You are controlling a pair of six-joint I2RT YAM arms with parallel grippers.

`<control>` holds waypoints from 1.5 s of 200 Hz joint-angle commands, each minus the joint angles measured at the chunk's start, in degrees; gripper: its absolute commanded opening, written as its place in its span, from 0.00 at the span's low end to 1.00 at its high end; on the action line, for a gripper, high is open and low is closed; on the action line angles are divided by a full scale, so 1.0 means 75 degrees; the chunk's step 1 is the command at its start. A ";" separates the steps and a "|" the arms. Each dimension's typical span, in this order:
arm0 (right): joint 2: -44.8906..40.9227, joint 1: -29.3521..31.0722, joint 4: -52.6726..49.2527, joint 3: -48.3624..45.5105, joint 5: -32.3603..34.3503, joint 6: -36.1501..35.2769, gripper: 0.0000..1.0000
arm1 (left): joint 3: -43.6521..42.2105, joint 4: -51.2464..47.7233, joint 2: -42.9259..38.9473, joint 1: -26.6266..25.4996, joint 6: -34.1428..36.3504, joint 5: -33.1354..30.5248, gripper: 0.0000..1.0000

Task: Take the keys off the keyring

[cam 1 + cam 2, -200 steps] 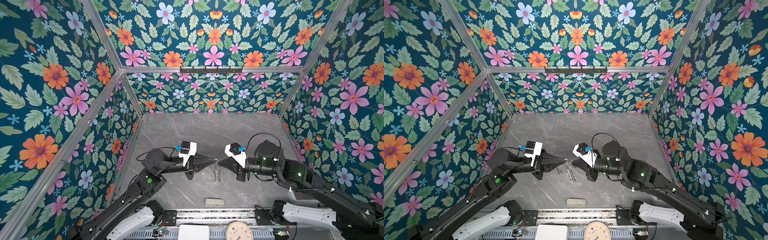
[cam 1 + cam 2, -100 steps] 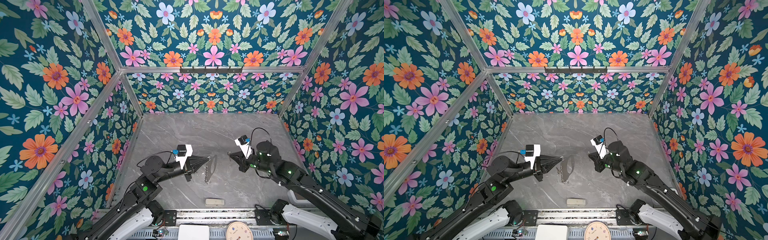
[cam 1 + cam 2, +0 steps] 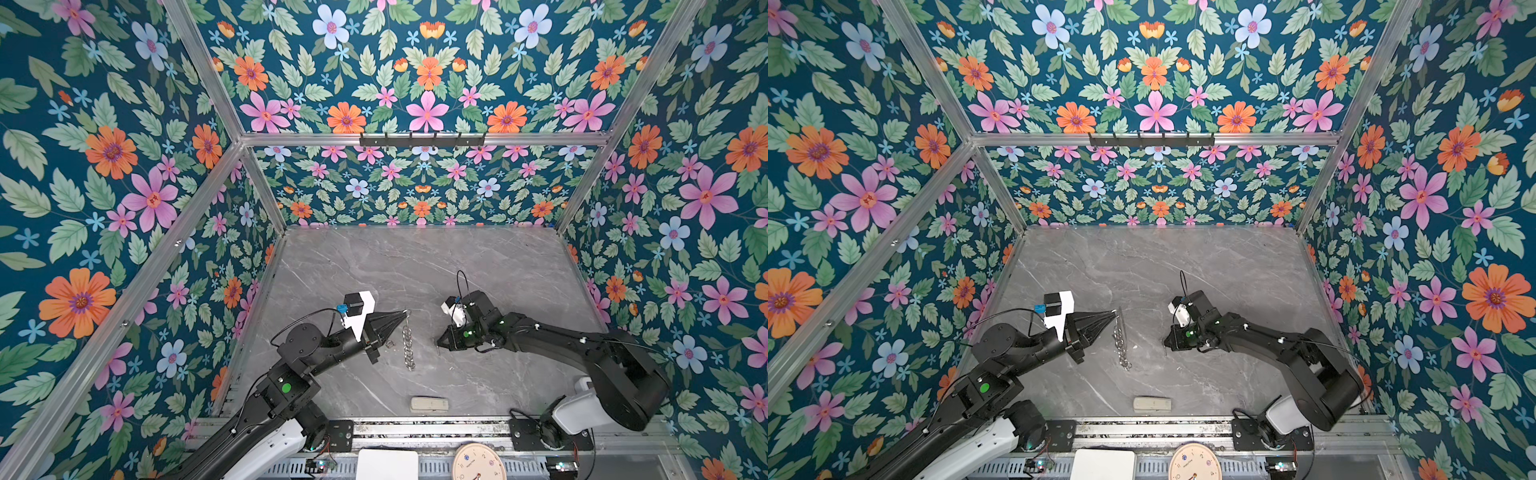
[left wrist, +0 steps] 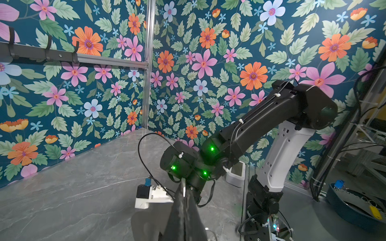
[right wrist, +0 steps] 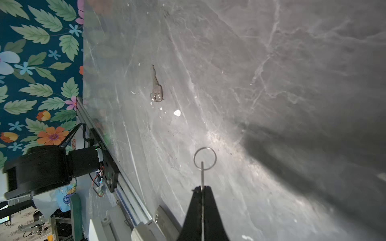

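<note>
The bare patch of tabletop is clear and just below, so my right gripper will go down onto it next and let go of the thin key there.
My left gripper is raised and shut on the top end of the keyring's silver chain, which hangs straight down with its lower end near the grey table. To its right, my right gripper sits low over the table, shut on a thin key seen edge-on, with a small round ring through its far end. A second key lies flat on the table near the left gripper, a small ring at its head.
A pale beige block lies by the table's front edge, next to the metal rail. Floral walls close in the left, back and right sides. A black hook rail is high on the back wall.
A second ago both grippers met tip to tip over the middle. The right gripper has since pulled away to the right and down with the key; the left keeps the hanging chain.
</note>
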 commanded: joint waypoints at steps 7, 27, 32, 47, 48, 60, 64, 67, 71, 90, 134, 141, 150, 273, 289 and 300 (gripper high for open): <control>0.0670 -0.0004 0.0341 0.0148 -0.0123 0.0298 0.00 | -0.0056 0.0267 0.0058 -0.0010 -0.0007 -0.0146 0.00; 0.0898 -0.0004 0.0310 0.0163 0.0059 0.0456 0.00 | -0.0104 0.0352 0.0104 -0.0011 -0.0030 -0.0128 0.00; 0.0899 -0.0005 0.0294 0.0157 0.0123 0.0483 0.00 | -0.0112 0.0355 0.0115 -0.0009 -0.0030 -0.0146 0.00; 0.0898 -0.0004 0.0242 0.0095 0.0373 0.0557 0.05 | -0.0126 0.0355 0.0141 -0.0001 -0.0019 -0.0175 0.00; 0.0898 -0.0005 0.0236 0.0094 0.0392 0.0553 0.06 | -0.0128 0.0355 0.0147 -0.0006 -0.0018 -0.0181 0.00; 0.0857 -0.0005 0.0094 0.0093 0.0625 0.0572 0.18 | -0.0129 0.0334 0.0188 -0.0001 0.0002 -0.0211 0.00; 0.0818 -0.0003 0.0045 0.0099 0.0689 0.0571 0.22 | -0.0119 0.0321 0.0200 -0.0004 0.0005 -0.0211 0.00; 0.0795 -0.0005 -0.0001 0.0104 0.0763 0.0572 0.24 | -0.0118 0.0320 0.0213 -0.0006 0.0015 -0.0211 0.00; 0.0757 -0.0004 -0.0070 0.0115 0.0851 0.0564 0.27 | -0.0118 0.0306 0.0229 -0.0006 0.0017 -0.0219 0.00; 0.0551 -0.0001 -0.0371 0.0141 0.1399 0.0546 0.34 | -0.0107 0.0290 0.0322 -0.0006 0.0017 -0.0273 0.00; -0.1400 0.0007 -0.0438 -0.0310 0.2701 0.0471 0.39 | 0.0093 0.0340 0.1094 -0.0003 0.0076 -0.0778 0.00; -0.1781 0.0013 -0.0477 -0.0349 0.2889 0.0424 0.38 | 0.0148 0.0430 0.1337 0.0002 0.0120 -0.0882 0.00; -0.2258 0.0013 -0.0543 -0.0404 0.3129 0.0357 0.38 | 0.0185 0.0589 0.1642 0.0012 0.0110 -0.1063 0.00; -0.5370 0.0008 -0.1716 -0.0610 0.3913 -0.0107 0.37 | 0.0686 0.1521 0.5346 0.0135 -0.1667 -0.3246 0.00; -0.5535 0.0008 -0.1761 -0.0610 0.3932 -0.0095 0.37 | 0.1210 0.1267 0.6133 0.0263 -0.1759 -0.3135 0.00; -0.5676 0.0007 -0.1815 -0.0610 0.3967 -0.0107 0.37 | 0.1613 0.0988 0.6691 0.0379 -0.1880 -0.3090 0.00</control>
